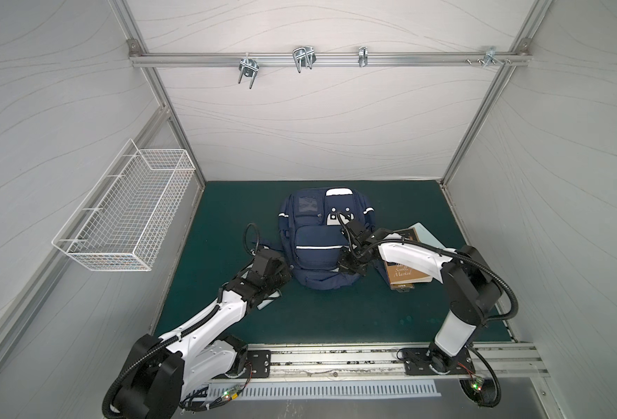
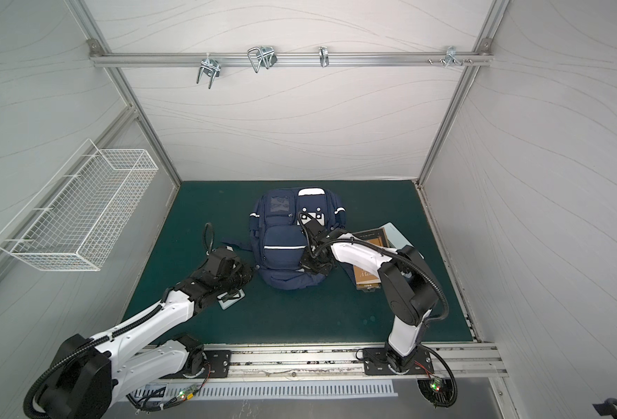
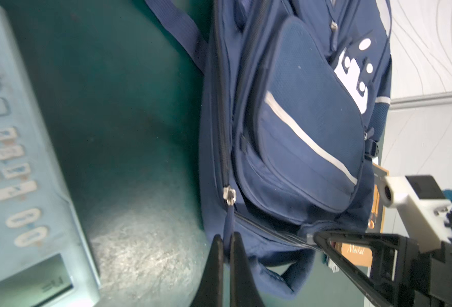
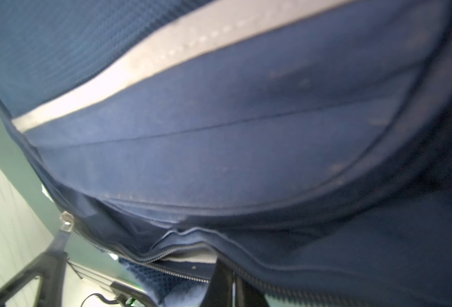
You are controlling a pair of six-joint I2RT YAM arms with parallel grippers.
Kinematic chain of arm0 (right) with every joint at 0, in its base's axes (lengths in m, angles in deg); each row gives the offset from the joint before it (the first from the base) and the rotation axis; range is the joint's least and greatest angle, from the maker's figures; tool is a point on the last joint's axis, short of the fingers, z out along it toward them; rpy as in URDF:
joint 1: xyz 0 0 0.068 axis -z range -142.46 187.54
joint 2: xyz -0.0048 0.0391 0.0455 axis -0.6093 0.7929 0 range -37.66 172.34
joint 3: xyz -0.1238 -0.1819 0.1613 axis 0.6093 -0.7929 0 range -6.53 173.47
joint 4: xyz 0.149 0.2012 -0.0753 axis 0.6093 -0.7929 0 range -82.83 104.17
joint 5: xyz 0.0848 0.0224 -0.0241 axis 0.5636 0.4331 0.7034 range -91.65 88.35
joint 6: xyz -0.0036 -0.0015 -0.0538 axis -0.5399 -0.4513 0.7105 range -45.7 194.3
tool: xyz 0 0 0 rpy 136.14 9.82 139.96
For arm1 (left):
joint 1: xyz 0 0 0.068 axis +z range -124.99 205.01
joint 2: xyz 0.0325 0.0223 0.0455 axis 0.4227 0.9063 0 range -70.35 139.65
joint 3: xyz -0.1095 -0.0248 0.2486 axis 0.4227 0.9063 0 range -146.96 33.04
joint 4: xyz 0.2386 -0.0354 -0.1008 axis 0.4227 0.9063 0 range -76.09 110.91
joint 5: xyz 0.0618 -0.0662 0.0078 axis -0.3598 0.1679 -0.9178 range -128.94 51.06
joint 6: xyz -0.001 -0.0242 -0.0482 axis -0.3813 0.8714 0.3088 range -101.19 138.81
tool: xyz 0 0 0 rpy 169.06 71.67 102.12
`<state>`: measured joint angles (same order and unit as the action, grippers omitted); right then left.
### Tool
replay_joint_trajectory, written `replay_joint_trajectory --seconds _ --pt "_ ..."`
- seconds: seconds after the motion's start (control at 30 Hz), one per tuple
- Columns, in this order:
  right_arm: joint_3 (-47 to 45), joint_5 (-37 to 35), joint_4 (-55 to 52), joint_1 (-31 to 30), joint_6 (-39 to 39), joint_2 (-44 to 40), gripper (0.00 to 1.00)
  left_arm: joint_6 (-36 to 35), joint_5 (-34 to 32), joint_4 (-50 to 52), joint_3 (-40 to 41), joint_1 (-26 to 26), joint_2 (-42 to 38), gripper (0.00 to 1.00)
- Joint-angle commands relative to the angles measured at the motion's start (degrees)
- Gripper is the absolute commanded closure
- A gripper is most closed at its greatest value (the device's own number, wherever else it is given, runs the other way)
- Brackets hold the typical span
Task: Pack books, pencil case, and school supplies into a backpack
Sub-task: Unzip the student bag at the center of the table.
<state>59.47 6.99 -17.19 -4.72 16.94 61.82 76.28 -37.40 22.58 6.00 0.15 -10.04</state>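
The zipper's teeth beyond the slider still look closed. Next I need to pull the fabric pull in my left gripper outward a short way along the side zipper track [image 3: 225, 162] and let go of it.
The navy backpack [image 1: 317, 232] [image 2: 285, 235] lies face up on the green mat. My left gripper [image 3: 227, 239] [image 1: 287, 270] is shut on the fabric pull of its main zipper, just below the metal slider [image 3: 229, 195]. My right gripper [image 4: 232, 281] [image 1: 352, 271] is shut on the fabric edge beside the zipper, where a short gap shows pale lining [image 4: 187, 256]. A brown-tan book [image 1: 405, 275] lies right of the backpack under my right arm. A pale blue flat thing [image 1: 428, 235], a notebook by its look, pokes out behind it. The calculator [image 3: 20, 159] [image 2: 230, 299] lies under my left wrist.
A white wire basket [image 1: 125, 217] hangs on the left wall. Metal hooks [image 1: 303, 60] sit on the rail at the back wall. Green mat [image 1: 336, 319] stretches in front of the backpack to the arms' base rail [image 1: 336, 359].
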Motion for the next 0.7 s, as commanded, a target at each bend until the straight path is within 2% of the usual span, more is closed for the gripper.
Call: replay_joint_trajectory --seconds 0.0,0.17,0.2,0.23,0.27,0.3,0.37,0.47,0.67 --pt "-1.83 -4.81 -3.02 2.25 1.89 -1.47 1.0 -1.18 -5.91 5.41 -1.98 3.3 2.84 1.0" --pt "-1.95 -4.64 -2.96 1.92 5.27 -2.17 1.0 -1.97 -2.04 4.99 -4.23 5.18 6.75 1.0" --pt "-1.65 -4.27 -2.94 1.71 6.02 -2.85 0.92 -2.08 0.2 3.6 -4.17 5.18 7.04 1.0" --pt "-1.06 -4.48 -3.33 1.34 6.7 -3.86 0.78 -2.57 3.24 1.58 -3.99 5.2 7.22 1.0" --pt "-0.22 -5.56 -4.0 0.6 7.31 -5.15 0.58 -2.62 6.07 0.13 -3.81 5.01 7.34 0.99" --pt "0.55 -6.8 -4.92 -0.05 7.77 -6.26 0.47 -2.31 8.17 -0.4 -3.8 4.76 7.31 0.9" --pt "2.78 -9.54 -7.34 -1.4 7.76 -8.6 0.35 -2.48 11.27 0.3 -4.09 4.24 6.41 0.72" --pt "2.85 -9.55 -6.05 -1.65 5.49 -10.69 0.33 -4.23 11.12 6.55 -5.78 3.86 2.34 0.56" --pt "0.68 -5.31 2.58 -1.06 0.32 -6.31 0.38 -9.96 6.43 17.04 -10.64 3.86 -6.93 0.46"
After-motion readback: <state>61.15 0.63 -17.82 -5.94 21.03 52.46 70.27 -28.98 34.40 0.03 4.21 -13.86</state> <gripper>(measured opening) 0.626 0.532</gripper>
